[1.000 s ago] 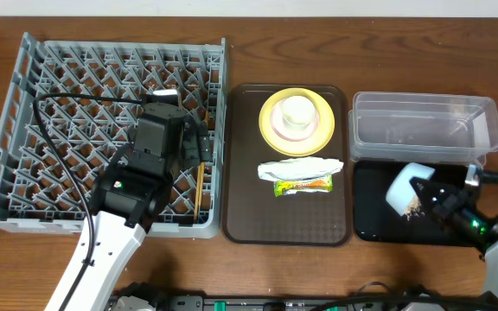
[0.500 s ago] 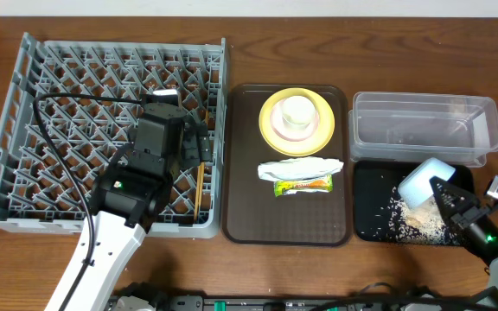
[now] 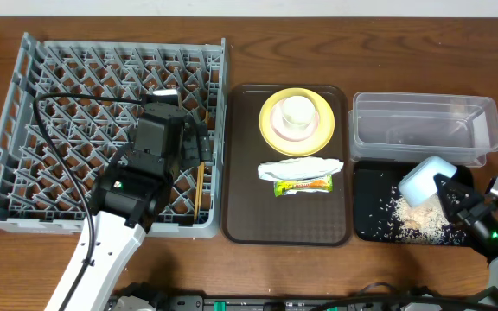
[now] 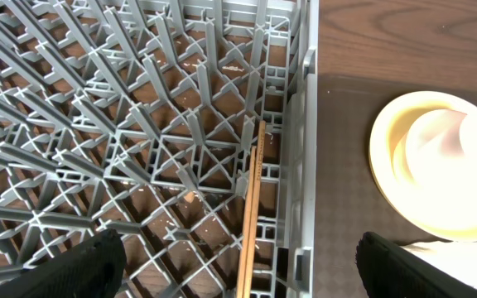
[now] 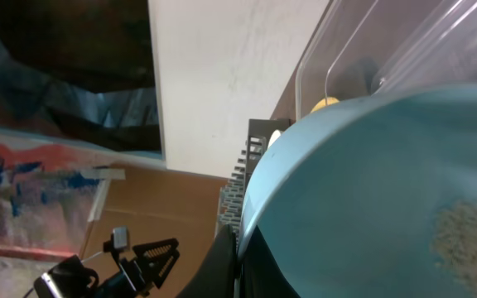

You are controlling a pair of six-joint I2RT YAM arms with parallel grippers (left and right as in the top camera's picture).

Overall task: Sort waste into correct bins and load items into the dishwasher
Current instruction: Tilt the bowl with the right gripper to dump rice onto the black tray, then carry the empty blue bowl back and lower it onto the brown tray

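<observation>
The bowl [image 3: 423, 180] will go down upright onto the serving tray's bare near corner [image 3: 259, 211] next. That corner is to the left of my right gripper in the overhead view, so I will swing the gripper across.
My right gripper [image 3: 446, 188] is shut on the rim of the light blue bowl [image 3: 423, 180], held tipped over the black tray [image 3: 368, 226]. Whitish rice crumbs [image 3: 418, 216] lie scattered in that tray; some still cling inside the bowl [image 5: 462, 228]. My left gripper [image 4: 238, 265] is open above the grey dish rack [image 3: 24, 104], over the wooden chopsticks [image 4: 251, 207] lying in the rack by its right wall. The yellow plate [image 3: 271, 128] with the cream cup [image 3: 296, 114] sits on the brown serving tray. The white wrapper [image 3: 299, 168] and green-and-yellow packet [image 3: 303, 185] lie below it.
The clear tub [image 3: 422, 130] stands behind the black tray at the right. The dark brown serving tray [image 3: 249, 216] lies between the rack and the bins. The left arm's cable [image 3: 67, 99] runs over the rack.
The right gripper has swung the bowl to the right and tipped it; rice has poured into the black tray. The left arm has not moved.
</observation>
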